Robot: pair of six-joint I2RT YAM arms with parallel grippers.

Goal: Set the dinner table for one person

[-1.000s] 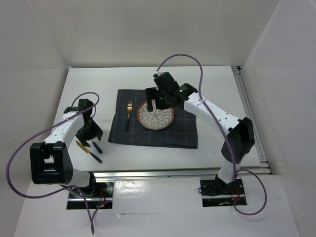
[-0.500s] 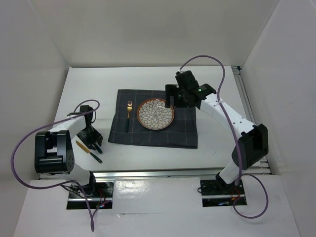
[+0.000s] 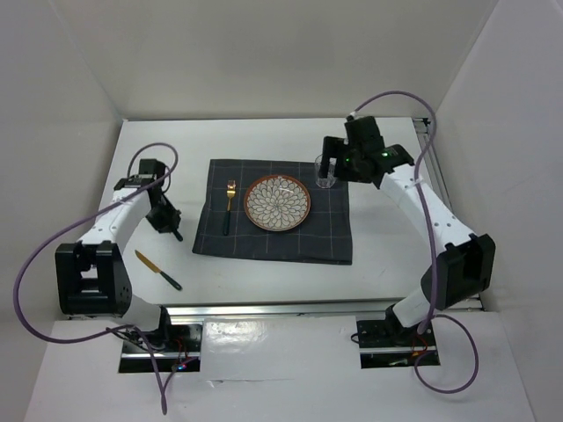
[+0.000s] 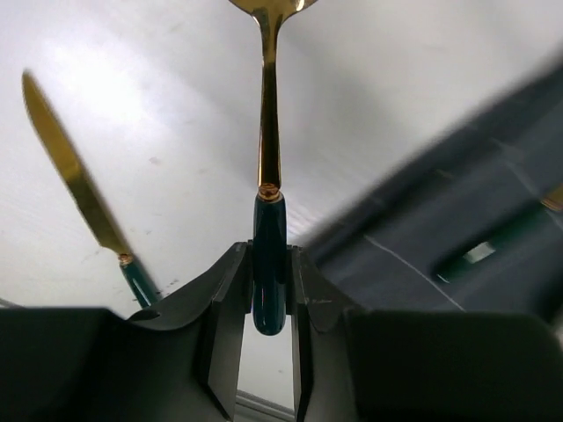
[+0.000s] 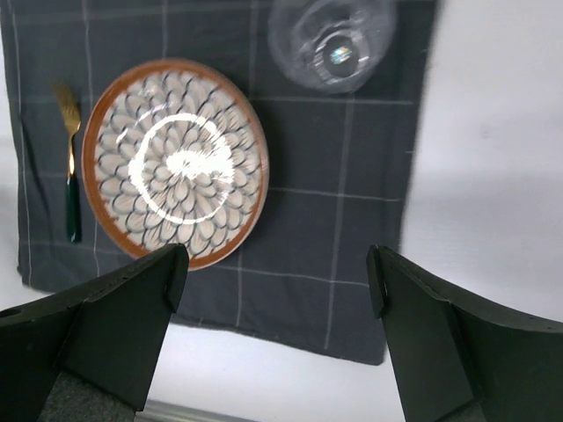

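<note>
My left gripper needs to move across over the plate (image 3: 277, 203) next and lower the spoon onto the cloth (image 3: 290, 237) beside it on the glass's side, because that part of the cloth is bare.
The white dinner table (image 3: 396, 251) carries a dark grey grid cloth (image 3: 290, 237). On the cloth lie a patterned plate (image 3: 277, 203), a gold fork (image 3: 230, 202) with a dark green handle left of it, and a clear glass (image 3: 326, 178) at the far right corner. My left gripper (image 3: 167, 224) is shut on a spoon's dark green handle (image 4: 268, 264), left of the cloth; its gold stem points away. A gold knife (image 3: 158, 270) lies on the table nearer the front. My right gripper (image 5: 277, 272) is wide open and empty, above the cloth near the glass (image 5: 330, 40).
Aluminium rails (image 3: 444, 202) run along the table's right and front edges. White walls close in the back and both sides. The knife (image 4: 75, 176) and the cloth's edge (image 4: 457, 193) show in the left wrist view.
My left gripper has risen from beside the knife and moved toward the far side with the spoon in it. My right gripper has swung right from over the plate to the glass.
</note>
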